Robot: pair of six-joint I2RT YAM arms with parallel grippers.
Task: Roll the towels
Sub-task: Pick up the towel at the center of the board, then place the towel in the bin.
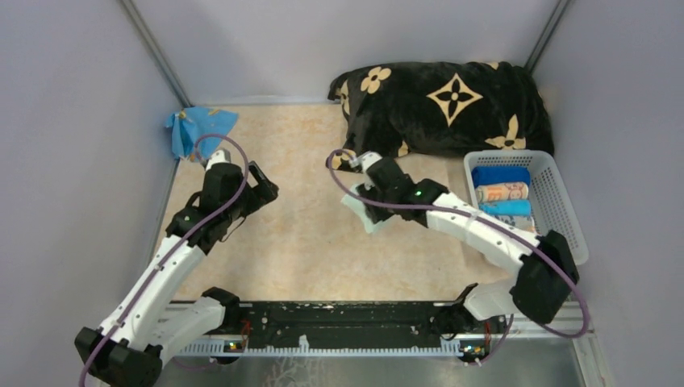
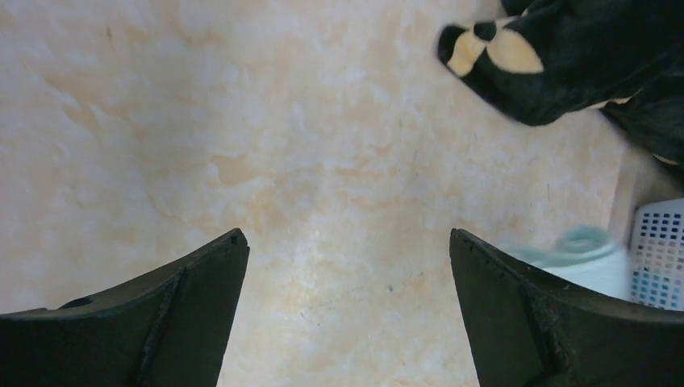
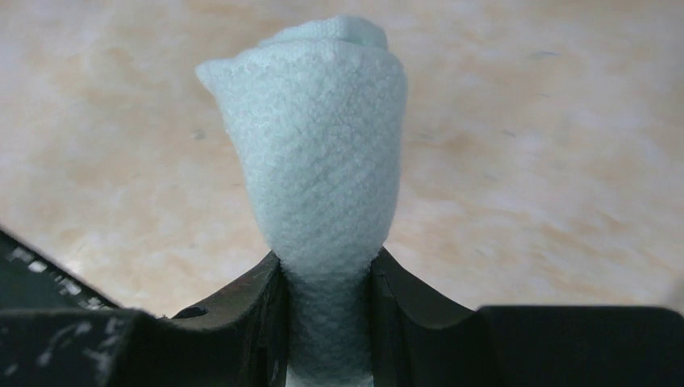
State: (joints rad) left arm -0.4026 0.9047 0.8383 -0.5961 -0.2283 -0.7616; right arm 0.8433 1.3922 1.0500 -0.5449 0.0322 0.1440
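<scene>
The basket has a bare part beside the rolls, to my right gripper's right in the top view, so I will carry the mint roll there and release it.
My right gripper [image 1: 369, 208] is shut on a rolled mint green towel [image 1: 360, 216] and holds it over the middle of the table. In the right wrist view the roll [image 3: 323, 177] sticks out between the jaws [image 3: 327, 278], pinched at its waist. My left gripper [image 1: 269, 192] is open and empty over bare table, left of the roll; its jaws stand wide apart in the left wrist view [image 2: 347, 242], where the mint roll [image 2: 585, 254] shows at the right. A crumpled blue towel with orange print [image 1: 198, 126] lies at the back left corner.
A white basket [image 1: 556, 193] at the right holds several rolled towels: a blue one [image 1: 500, 175], an orange printed one [image 1: 502, 193] and lighter blue ones [image 1: 508, 209]. A big black blanket with beige flowers [image 1: 444, 101] lies at the back, touching the basket. Walls close in on three sides.
</scene>
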